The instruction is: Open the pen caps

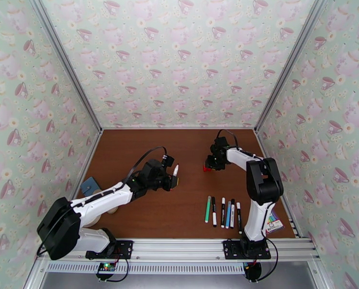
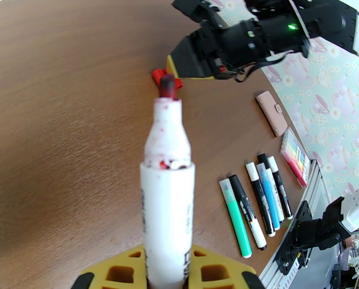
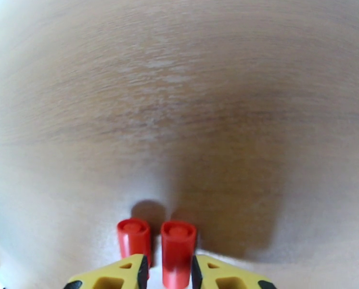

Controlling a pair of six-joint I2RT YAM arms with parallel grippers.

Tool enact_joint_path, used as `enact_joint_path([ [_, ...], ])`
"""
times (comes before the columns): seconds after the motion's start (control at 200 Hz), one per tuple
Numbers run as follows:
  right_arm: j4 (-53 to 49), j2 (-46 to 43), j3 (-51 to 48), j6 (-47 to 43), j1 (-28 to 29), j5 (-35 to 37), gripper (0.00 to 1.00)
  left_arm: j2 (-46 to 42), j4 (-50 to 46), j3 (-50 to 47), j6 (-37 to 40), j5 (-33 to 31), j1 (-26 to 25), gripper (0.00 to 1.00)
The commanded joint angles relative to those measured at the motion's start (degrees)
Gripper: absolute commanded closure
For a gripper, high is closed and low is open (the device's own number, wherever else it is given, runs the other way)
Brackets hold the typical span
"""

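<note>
The white pen is already uncapped. My left gripper will next tilt its fingers downward, lower the pen flat onto the clear tabletop below and release it.
My left gripper [image 1: 173, 178] is shut on a white pen [image 2: 167, 189], held tilted above the table's middle with its red tip [image 2: 168, 86] bare. My right gripper [image 3: 169, 273] is down at the tabletop further right, its jaws slightly apart around a red pen cap [image 3: 178, 251]; a thin gap shows between that cap and the left finger [image 3: 131, 273]. A second red cap [image 3: 134, 237] stands just outside that finger. From above, both caps read as one red spot [image 1: 206, 168] under the gripper. Several capped pens [image 1: 223, 212] lie in a row at the front right.
A highlighter pack [image 2: 295, 157] lies at the front right corner beside the right arm's base, and a small pink case [image 2: 272, 111] lies beyond it. A blue object [image 1: 89, 185] sits near the left wall. Patterned walls enclose the brown table [image 1: 131, 150].
</note>
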Motion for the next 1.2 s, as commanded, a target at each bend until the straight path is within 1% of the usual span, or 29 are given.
enact_joint_path([
  [0.0, 2.3, -5.1, -2.4, 2.0, -0.3, -1.3, 0.67, 1.2, -3.0, 2.3, 0.6, -3.8, 0.4, 0.96],
  [0.18, 7.6, -13.0, -9.5, 4.2, 0.4, -2.6, 0.64, 4.1, -7.2, 4.4, -0.5, -9.5, 0.8, 0.95],
  [0.421, 17.3, -26.0, -21.0, 7.7, 1.1, -10.2, 0.54, 9.4, -12.6, 6.9, -1.1, -21.1, 1.8, 0.93],
  [0.566, 20.8, -32.3, -26.1, 9.7, 1.8, -11.2, 0.52, 13.0, -15.1, 8.6, -1.1, -25.7, 2.8, 0.90],
  [0.741, 23.6, -36.1, -29.6, 11.6, 2.2, -15.1, 0.49, 16.8, -16.8, 9.7, -0.9, -29.9, 4.0, 0.89],
  [0.766, 24.3, -36.5, -29.9, 11.8, 2.3, -16.0, 0.48, 17.3, -17.2, 11.7, -1.0, -30.7, 4.0, 0.89],
  [0.896, 26.8, -38.0, -31.2, 13.4, 2.9, -18.7, 0.45, 19.5, -18.5, 13.2, -1.1, -32.8, 4.6, 0.86],
  [1.017, 27.9, -38.6, -31.6, 14.4, 3.3, -19.0, 0.42, 21.3, -19.3, 14.2, -1.7, -34.1, 4.9, 0.83],
  [1.197, 27.5, -39.1, -31.1, 14.7, 3.8, -19.2, 0.42, 23.5, -20.2, 15.7, -2.3, -34.7, 4.9, 0.81],
])
